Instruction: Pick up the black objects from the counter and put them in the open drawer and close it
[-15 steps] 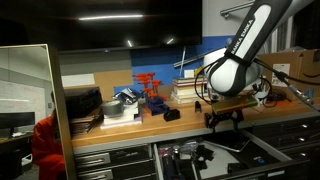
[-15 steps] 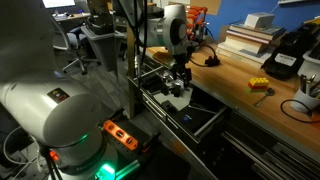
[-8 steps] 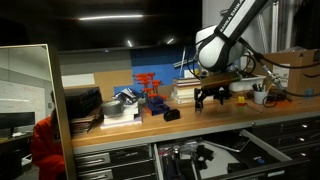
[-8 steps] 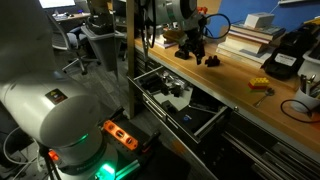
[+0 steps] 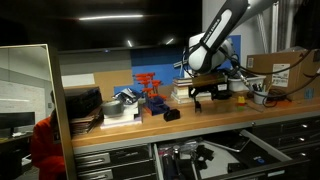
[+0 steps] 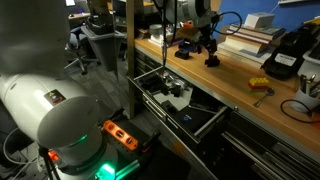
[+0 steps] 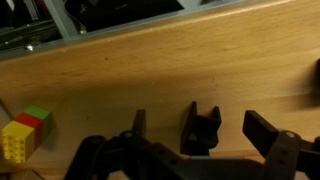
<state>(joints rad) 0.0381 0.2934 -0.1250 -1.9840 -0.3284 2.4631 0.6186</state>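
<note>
I will next lower my open gripper over the chunky black object (image 7: 200, 132), with one finger on each side, because the object is still below and farther outward than the spread fingers.
One black object (image 5: 171, 114) sits on the wooden counter (image 5: 120, 128) near its front edge, and also shows in an exterior view (image 6: 212, 61). My gripper (image 5: 205, 98) hangs open and empty just above the counter, close beside it (image 6: 197, 47). In the wrist view the black object (image 7: 203, 130) lies on the counter (image 7: 120, 80) below and farther outward than my spread fingers (image 7: 200, 118), not touched. The wide drawer (image 5: 262, 150) below stands open. Dark items lie inside the drawer (image 6: 205, 118).
A blue rack (image 5: 150, 88) and a book stack (image 5: 185, 90) stand at the back of the counter. A yellow, red and green brick block (image 7: 20, 135) lies on the counter (image 6: 258, 85). A black device (image 6: 285, 55) stands further along.
My gripper has risen from over the open drawer and moved along the counter to the black object. It stays open and empty.
</note>
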